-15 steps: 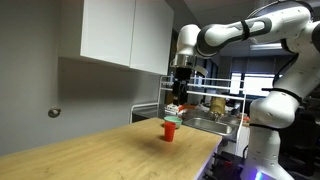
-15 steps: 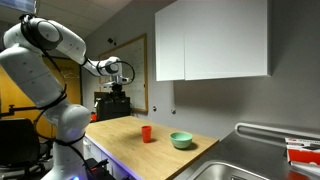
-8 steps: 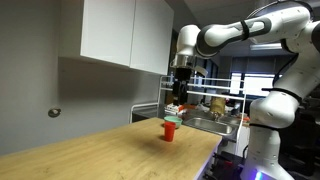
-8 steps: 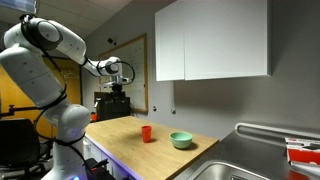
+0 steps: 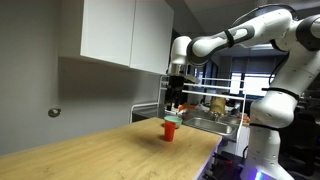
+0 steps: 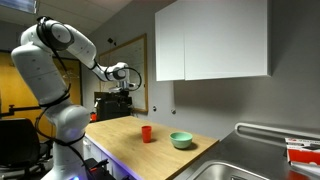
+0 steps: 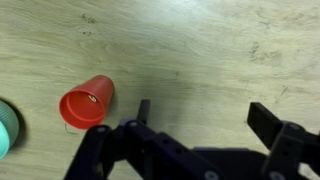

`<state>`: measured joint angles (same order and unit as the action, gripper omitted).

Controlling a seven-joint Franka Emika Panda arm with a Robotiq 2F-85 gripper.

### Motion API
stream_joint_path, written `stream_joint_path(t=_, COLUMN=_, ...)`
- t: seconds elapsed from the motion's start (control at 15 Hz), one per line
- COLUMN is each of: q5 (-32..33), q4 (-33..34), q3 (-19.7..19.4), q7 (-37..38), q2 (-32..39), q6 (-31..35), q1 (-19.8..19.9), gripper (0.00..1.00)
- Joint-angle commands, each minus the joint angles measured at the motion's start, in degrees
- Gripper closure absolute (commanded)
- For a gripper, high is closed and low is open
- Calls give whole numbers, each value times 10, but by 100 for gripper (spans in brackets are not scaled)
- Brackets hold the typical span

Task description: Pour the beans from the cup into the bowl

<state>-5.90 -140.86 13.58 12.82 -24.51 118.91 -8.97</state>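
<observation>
My open gripper moves down toward the cup (image 5: 172, 119) next, to the left in the wrist view, onto the side of the cup's rim away from the bowl.
The small red cup (image 7: 86, 103) stands upright on the wooden counter, left of my gripper in the wrist view; it also shows in both exterior views (image 5: 170, 130) (image 6: 146, 133). The grey-green bowl (image 6: 181, 140) sits on the counter beside the cup; in the wrist view only its rim (image 7: 5, 127) shows at the left edge, and in an exterior view it peeks out behind the cup (image 5: 172, 119). My gripper (image 7: 205, 118) is open and empty, high above the counter (image 5: 174, 100) (image 6: 126, 86). The cup's contents can be made out in the wrist view: a few pale beans at the bottom.
The wooden counter (image 6: 130, 138) ends at a metal sink (image 6: 240, 168) beyond the bowl. White wall cabinets (image 6: 210, 40) hang above. A dish rack with items (image 5: 215, 105) stands behind the cup.
The arm has shifted: the gripper moved slightly sideways above the counter and the elbow has changed pose. The cup and bowl have not moved.
</observation>
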Motion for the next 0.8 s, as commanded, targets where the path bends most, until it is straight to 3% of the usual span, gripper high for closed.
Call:
stream_joint_path(t=0.0, q5=9, q4=15, q3=-27, q7=-19, q2=59, q6=37, q1=19, gripper=0)
stream_joint_path(t=0.73, q5=-23, q4=47, q3=-95, q7=-68, q2=198, q6=98, q1=50, gripper=0)
